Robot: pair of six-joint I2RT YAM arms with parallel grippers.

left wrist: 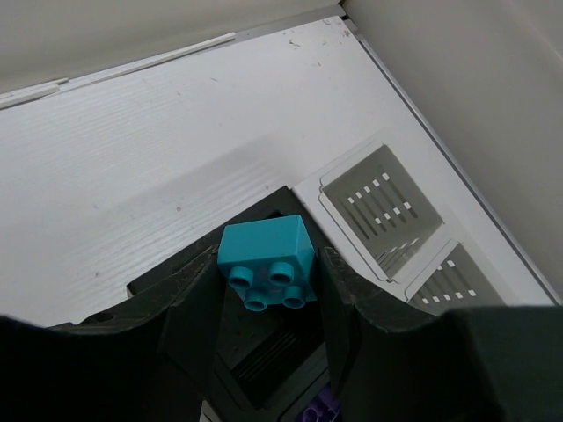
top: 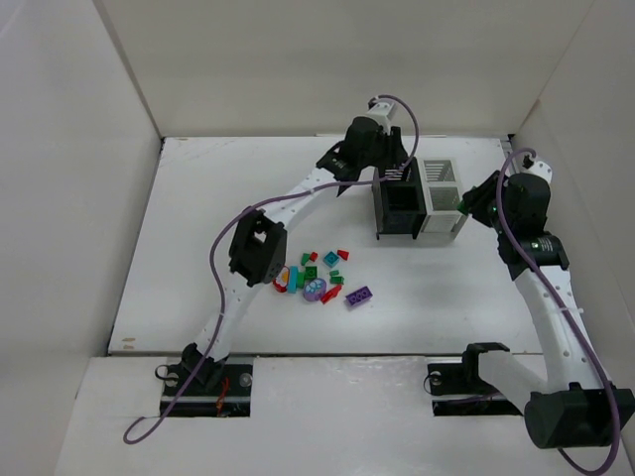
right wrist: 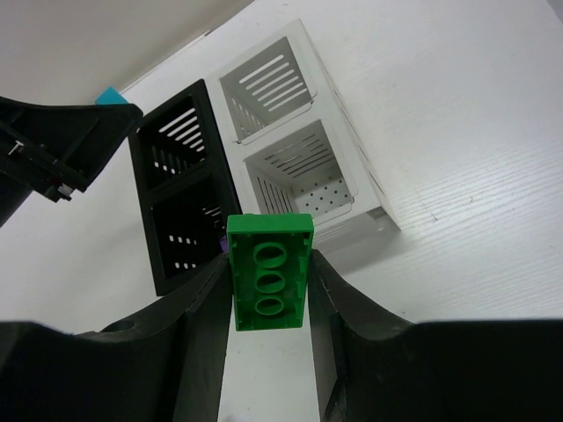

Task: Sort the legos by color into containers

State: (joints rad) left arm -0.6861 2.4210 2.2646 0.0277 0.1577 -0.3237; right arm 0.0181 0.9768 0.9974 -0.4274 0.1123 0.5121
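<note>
The white container's near section (top: pixel 444 201) (right wrist: pixel 301 173) is empty. My right gripper will move outward over that section next, then lower the green lego toward its opening.
My left gripper (top: pixel 389 167) hangs over the black container (top: pixel 397 230) and is shut on a teal lego (left wrist: pixel 266 258), studs facing the camera, above the container's dark opening (left wrist: pixel 264 198). A purple lego (left wrist: pixel 318 406) lies inside that container. My right gripper (top: pixel 466 204) is at the right side of the white container (top: pixel 442 224) and is shut on a green lego (right wrist: pixel 269 272), its hollow underside showing. The white container (right wrist: pixel 290 132) and black container (right wrist: pixel 176 202) lie ahead of it. The other legos (top: pixel 317 278) lie loose in the middle of the table.
A purple brick (top: pixel 359 296) lies at the right edge of the pile. White walls (top: pixel 79 198) enclose the table on the left, back and right. The left arm's elbow (top: pixel 256 248) hangs just left of the pile.
</note>
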